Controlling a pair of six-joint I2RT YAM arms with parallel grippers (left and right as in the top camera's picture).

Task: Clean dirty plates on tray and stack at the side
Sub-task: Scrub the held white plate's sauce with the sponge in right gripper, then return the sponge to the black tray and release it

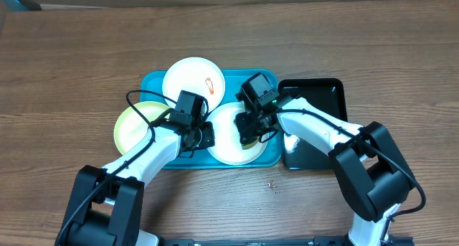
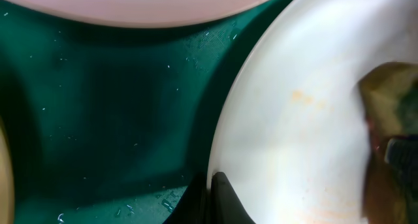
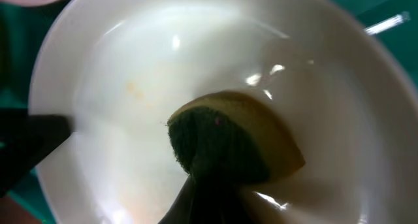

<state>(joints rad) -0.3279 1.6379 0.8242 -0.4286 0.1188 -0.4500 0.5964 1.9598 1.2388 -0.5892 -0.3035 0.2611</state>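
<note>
The black tray's open bottom lies right of my right gripper in the overhead view, so next my right gripper should lift the sponge [image 3: 228,139] across, lower and release it.
The turquoise tray [image 1: 152,82] holds a white plate [image 1: 188,79] with an orange-red smear at the back and a second white plate [image 1: 228,147] at the front. A pale yellow-green plate [image 1: 133,125] lies over the tray's left edge. My left gripper [image 1: 205,135] is shut on the front plate's left rim [image 2: 212,196]. My right gripper [image 1: 248,128] is shut on a yellow and dark green sponge [image 3: 228,139], pressed onto that plate's inside [image 3: 130,61]. A faint orange smear [image 2: 304,96] shows on the plate to the left of the sponge [image 2: 392,100].
A glossy black tray [image 1: 319,95] stands against the turquoise tray's right side, under my right arm. Small crumbs [image 1: 270,185] lie on the wooden table in front. Water droplets dot the tray floor [image 2: 98,119].
</note>
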